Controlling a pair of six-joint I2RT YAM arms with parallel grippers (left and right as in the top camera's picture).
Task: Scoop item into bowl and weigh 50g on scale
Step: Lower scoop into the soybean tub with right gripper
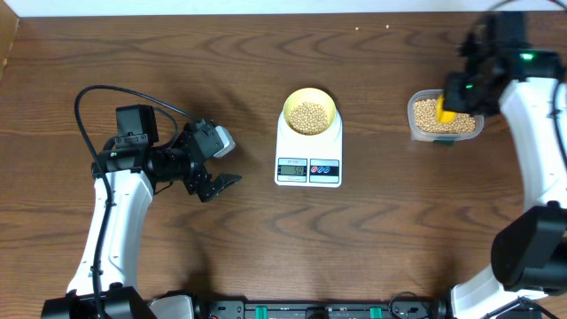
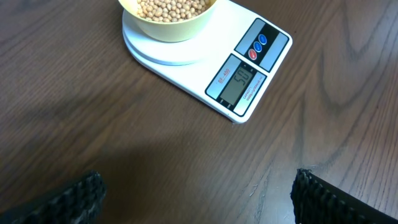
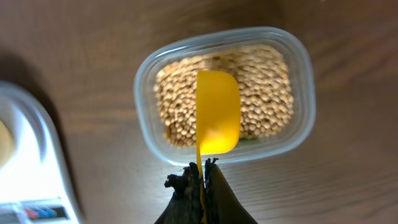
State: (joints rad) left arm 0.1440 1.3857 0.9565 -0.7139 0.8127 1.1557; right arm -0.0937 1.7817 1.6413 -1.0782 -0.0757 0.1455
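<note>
The display already shows the target weight, so I next need to turn and lower my right gripper toward the beans in the clear tub and release the scoop (image 3: 217,118) there.
The pale yellow-green bowl (image 1: 308,111) holds tan beans (image 1: 308,116) and stands on the white scale (image 1: 308,164), whose display (image 2: 238,85) is lit. More beans (image 3: 264,87) fill a clear tub (image 1: 414,115) at the right. My right gripper (image 3: 203,171) is shut on the handle of a yellow scoop (image 3: 217,118), which hangs over the tub with its bowl showing no beans. My left gripper (image 1: 223,184) is open above bare table left of the scale, its fingertips (image 2: 81,196) wide apart with nothing between them.
The scale's three round buttons (image 2: 257,48) face the table's front. Dark wooden table (image 1: 399,230) surrounds everything. The left arm's cable (image 1: 89,97) loops at the far left. The table's back edge (image 1: 266,11) runs along the top.
</note>
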